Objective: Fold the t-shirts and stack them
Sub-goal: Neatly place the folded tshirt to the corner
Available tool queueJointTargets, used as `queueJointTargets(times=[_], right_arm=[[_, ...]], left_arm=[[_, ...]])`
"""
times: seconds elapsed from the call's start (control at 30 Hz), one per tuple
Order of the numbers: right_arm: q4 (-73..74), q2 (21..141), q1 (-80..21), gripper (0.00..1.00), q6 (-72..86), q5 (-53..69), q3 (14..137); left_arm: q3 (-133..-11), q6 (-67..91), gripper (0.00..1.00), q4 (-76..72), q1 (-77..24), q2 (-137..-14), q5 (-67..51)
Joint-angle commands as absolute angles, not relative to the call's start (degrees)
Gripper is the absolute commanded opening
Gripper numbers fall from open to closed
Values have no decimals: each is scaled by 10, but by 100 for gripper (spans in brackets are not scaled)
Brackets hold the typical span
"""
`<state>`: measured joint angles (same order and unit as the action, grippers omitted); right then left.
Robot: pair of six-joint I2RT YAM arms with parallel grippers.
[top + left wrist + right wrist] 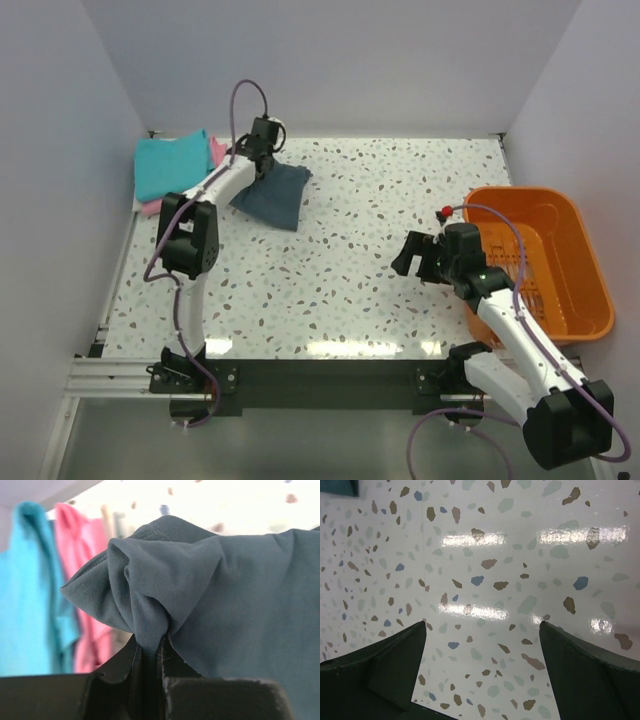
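Note:
The left gripper will next go up, swing to the left in the top view and come down to release the slate t-shirt [275,196] on the turquoise t-shirt [172,163], because that tops the stack.
The dark slate blue-grey t-shirt [275,196] is folded and lies at the back left of the table, with its far-left edge lifted. My left gripper [258,163] is shut on a bunched fold of it [150,610]. The turquoise t-shirt [172,163] lies folded on the pink t-shirt [218,150] in the back left corner; both show blurred behind the slate cloth in the left wrist view, turquoise [25,595] and pink [87,580]. My right gripper [412,256] is open and empty above bare table [482,625] at mid right.
An orange plastic bin [560,290] stands at the right edge of the table, beside my right arm. White walls close the table at the back and sides. The speckled tabletop [350,270] lies between the two arms.

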<state>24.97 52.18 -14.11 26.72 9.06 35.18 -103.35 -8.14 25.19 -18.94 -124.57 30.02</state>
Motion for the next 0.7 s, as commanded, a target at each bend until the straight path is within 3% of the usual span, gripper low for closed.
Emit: queueJointTargets(times=[0.0, 0.67], right_arm=[[270, 500, -142, 99, 248, 43, 353], [262, 495, -142, 99, 254, 21, 345]], left_arm=[[-1095, -137, 0, 251, -149, -1192, 353], [-1212, -178, 0, 243, -104, -1131, 373]])
